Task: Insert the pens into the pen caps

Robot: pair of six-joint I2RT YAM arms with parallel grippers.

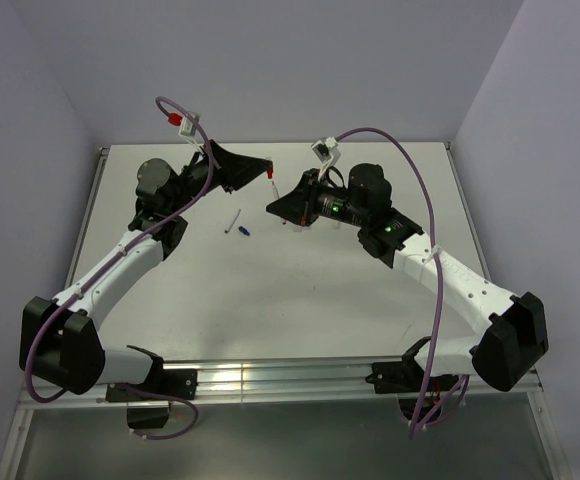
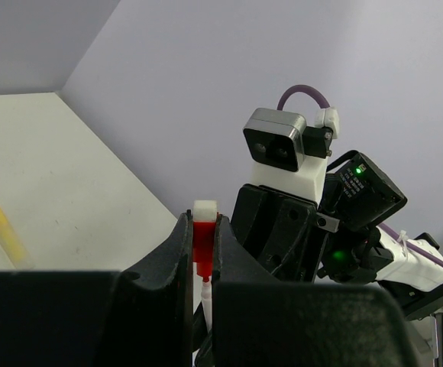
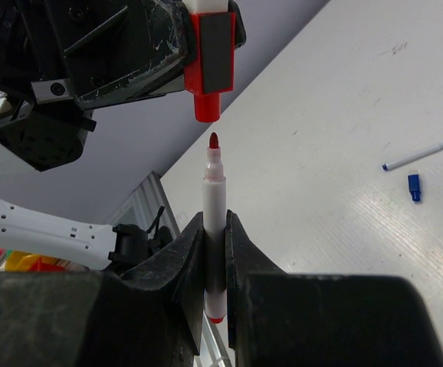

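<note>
The left gripper brings the cap back and to the right in the top view onto the pen's red tip (image 1: pixel 273 181) (image 2: pixel 205 279) next and releases, since a gap still parts them.
My left gripper (image 1: pixel 267 166) is shut on a red pen cap (image 2: pixel 204 238) with a white end. The cap also shows in the top view (image 1: pixel 270 178) and in the right wrist view (image 3: pixel 208 65), open end down. My right gripper (image 1: pixel 278 205) is shut on a whitish pen (image 3: pixel 215 222) with a red tip, held upright. The tip sits a small gap below the cap's mouth, in line with it. In the left wrist view the pen (image 2: pixel 205 298) shows just under the cap between my fingers. A thin whitish pen (image 1: pixel 232 221) and a dark blue cap (image 1: pixel 245 231) lie on the table.
A yellow pen (image 2: pixel 4 233) lies on the white table (image 1: pixel 270 290) in the left wrist view. The thin pen (image 3: pixel 418 154) and blue cap (image 3: pixel 413 186) show to the right in the right wrist view. Grey walls close the back and sides.
</note>
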